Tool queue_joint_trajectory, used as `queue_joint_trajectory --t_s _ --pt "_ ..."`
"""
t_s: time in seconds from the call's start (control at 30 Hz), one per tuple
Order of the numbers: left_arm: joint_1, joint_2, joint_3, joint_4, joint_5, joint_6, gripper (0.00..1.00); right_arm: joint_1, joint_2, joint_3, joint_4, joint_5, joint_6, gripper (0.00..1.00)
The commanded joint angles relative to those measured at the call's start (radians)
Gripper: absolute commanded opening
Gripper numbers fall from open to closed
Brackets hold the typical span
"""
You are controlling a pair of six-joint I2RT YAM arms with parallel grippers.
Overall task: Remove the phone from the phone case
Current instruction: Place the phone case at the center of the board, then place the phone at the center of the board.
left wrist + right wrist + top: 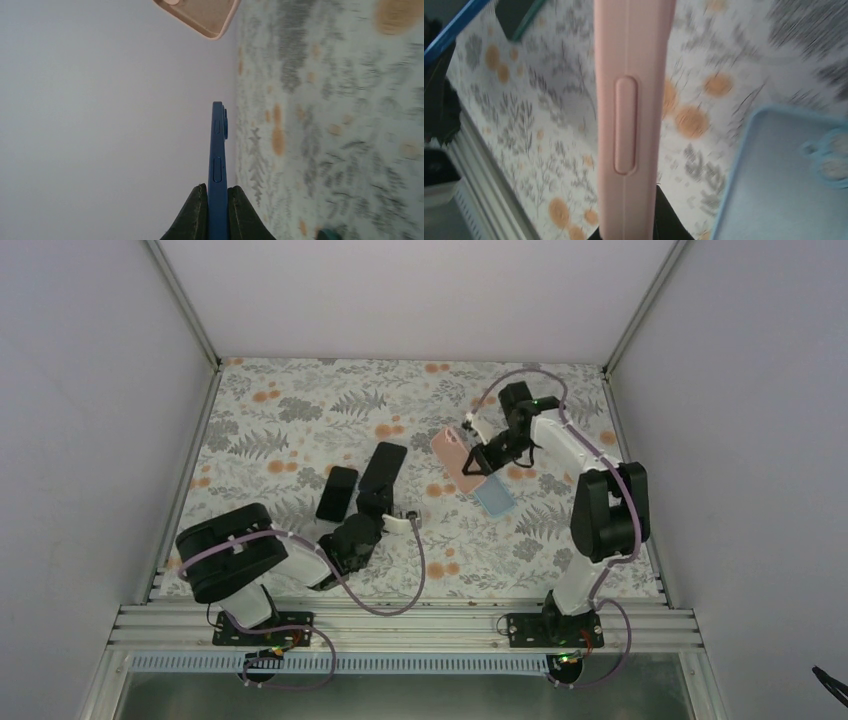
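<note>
I should move my right gripper back toward the base and down to release the empty pink case, as the tablecloth is clear below it and back there.
My left gripper [378, 502] is shut on the blue phone [385, 465], which it holds by its lower end. The left wrist view shows the phone [218, 150] edge-on, clamped between both fingers of that gripper [218, 189], side buttons visible. My right gripper [482, 460] is shut on the pink phone case [455, 453], raised over the table's right half. In the right wrist view the case [634, 120] stands edge-on, with one dark finger [669, 220] showing beside it. Phone and case are apart. The case's beige inside [200, 15] looks empty.
A light blue case [495, 497] lies on the floral tablecloth just under the right gripper and shows in the right wrist view [774, 180]. A dark, teal-edged flat device [337, 492] lies left of the held phone. Grey walls enclose the table on three sides.
</note>
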Motion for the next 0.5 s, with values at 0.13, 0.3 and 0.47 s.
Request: queue_joint_trajectory --t_s 0.13,0.3,0.47 --pt "-0.064 0.134 -0.039 0.143 0.010 -0.001 0.03 0.056 0.067 -0.191 -0.051 -0.044 -0.087 0.04" --pt "-0.108 0.132 -0.025 -0.021 0.038 -0.118 0.08 0.073 0.101 -0.235 -0.020 -0.007 -0.067 0.05" --pt "-0.118 0.059 0.027 -0.383 0.145 -0.300 0.33 0.077 0.093 -0.238 -0.001 0.050 -0.041 0.27"
